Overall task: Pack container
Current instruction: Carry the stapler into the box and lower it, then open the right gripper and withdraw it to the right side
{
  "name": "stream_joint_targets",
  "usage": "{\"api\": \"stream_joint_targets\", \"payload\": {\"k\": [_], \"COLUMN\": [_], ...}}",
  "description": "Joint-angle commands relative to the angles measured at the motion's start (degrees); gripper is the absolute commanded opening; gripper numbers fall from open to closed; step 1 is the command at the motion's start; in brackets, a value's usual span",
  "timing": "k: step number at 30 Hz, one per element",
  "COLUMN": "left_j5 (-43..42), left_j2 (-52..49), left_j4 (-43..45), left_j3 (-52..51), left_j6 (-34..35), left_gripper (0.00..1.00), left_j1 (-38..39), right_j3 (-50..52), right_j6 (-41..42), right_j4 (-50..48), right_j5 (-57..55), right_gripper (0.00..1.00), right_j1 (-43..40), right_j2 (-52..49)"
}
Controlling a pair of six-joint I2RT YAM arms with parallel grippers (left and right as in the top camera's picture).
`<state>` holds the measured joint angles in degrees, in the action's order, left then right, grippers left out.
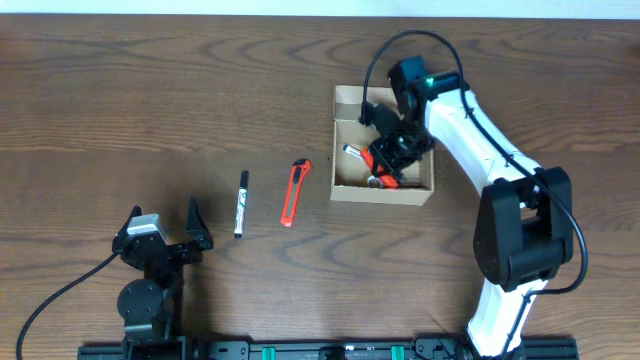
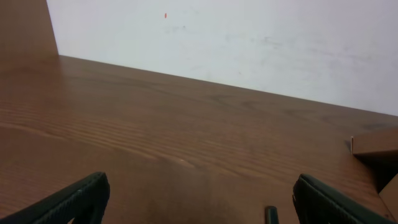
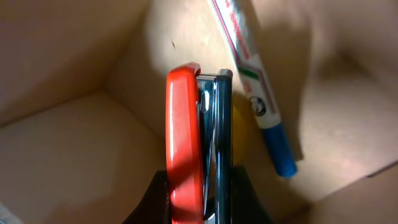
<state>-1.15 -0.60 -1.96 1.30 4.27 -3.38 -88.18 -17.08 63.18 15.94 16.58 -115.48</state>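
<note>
My right gripper will lower the stapler it holds next, beside the blue-capped marker, and then let it go.
The container [image 1: 380, 193] is an open tan cardboard box right of the table's middle. My right gripper [image 1: 398, 148] reaches down into it, shut on a red and black stapler [image 1: 378, 165]. In the right wrist view the stapler [image 3: 199, 130] stands on edge between the fingers of the right gripper [image 3: 200, 193], above the container's floor [image 3: 62, 155]. A marker with a blue cap [image 3: 261, 106] lies inside beside it. My left gripper [image 1: 163, 232] rests open near the front left edge with nothing between its fingers [image 2: 81, 199].
A black and white marker [image 1: 240, 203] and a red box cutter [image 1: 294, 192] lie on the wood table between the left gripper and the box. The marker's tip [image 2: 270, 214] shows by the left gripper's right finger. The box's flap [image 1: 350, 100] stands at its far side.
</note>
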Motion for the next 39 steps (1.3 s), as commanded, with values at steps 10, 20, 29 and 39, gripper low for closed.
{"api": "stream_joint_targets", "payload": {"k": [10, 20, 29, 39], "left_j5": [0.22, 0.22, 0.22, 0.24], "left_j2": [0.39, 0.39, 0.39, 0.39], "left_j4": [-2.49, -2.49, -2.49, -2.49], "left_j3": [-1.03, -1.03, -1.03, -1.03], "left_j6": [0.00, 0.00, 0.00, 0.00], "left_gripper": [0.95, 0.95, 0.95, 0.95], "left_j1": [-0.24, -0.24, -0.24, -0.24], "right_j3": [4.72, 1.90, -16.68, -45.75], "right_j6": [0.79, 1.40, 2.10, 14.62], "right_j4": [-4.22, -2.03, 10.60, 25.92], "right_j5": [0.35, 0.35, 0.31, -24.98], "right_gripper": [0.24, 0.64, 0.88, 0.99], "right_j1": [-0.04, -0.04, -0.04, -2.84], "right_j2": [0.07, 0.20, 0.52, 0.81]}}
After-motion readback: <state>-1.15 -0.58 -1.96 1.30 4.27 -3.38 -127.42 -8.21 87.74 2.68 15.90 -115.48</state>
